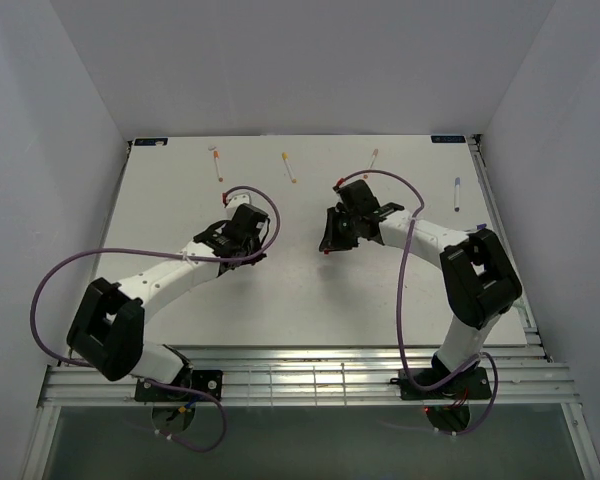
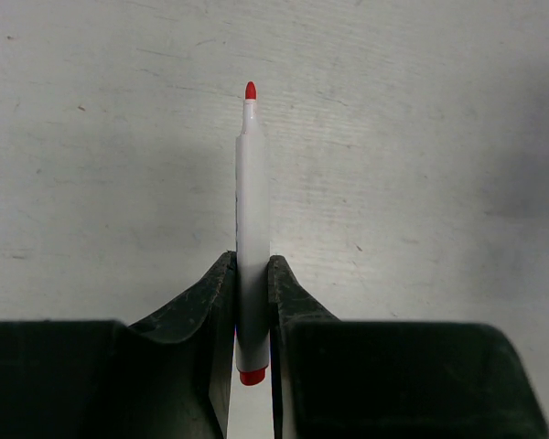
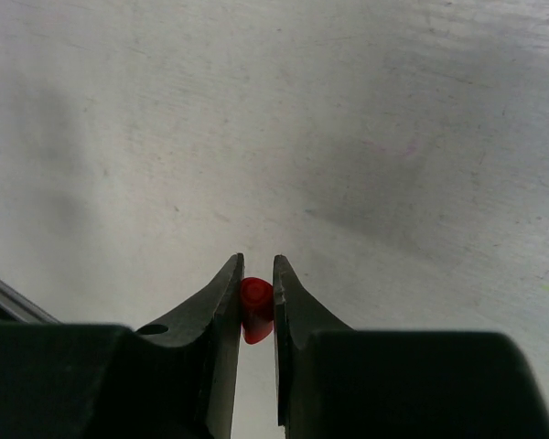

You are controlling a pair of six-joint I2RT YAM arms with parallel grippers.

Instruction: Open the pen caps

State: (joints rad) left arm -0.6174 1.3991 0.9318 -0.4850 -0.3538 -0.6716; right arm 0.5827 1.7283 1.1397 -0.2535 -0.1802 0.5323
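Next, my left gripper lowers the white body of the pen to the clear patch of bare tabletop below the gripper and releases it there.
A white-barrelled pen [image 2: 252, 192] stands between the fingers of my left gripper [image 2: 252, 261], which is shut on its lower barrel. Its red nib [image 2: 250, 90] is bare and points away from the wrist. A red end plug [image 2: 252, 376] shows below the fingers. My right gripper [image 3: 254, 261] is shut on a small red pen cap [image 3: 255, 306], held just above the table. In the top view the left gripper [image 1: 242, 232] and right gripper [image 1: 332, 240] hang mid-table, a short gap apart, and the cap shows as a red dot [image 1: 326, 252].
Several capped pens lie along the table's far edge: an orange one [image 1: 218, 165], a yellow one [image 1: 289, 168], a pink one [image 1: 374, 158] and a blue one [image 1: 457, 192]. White walls close in the table on three sides. A metal rail [image 1: 300, 380] runs along the near edge.
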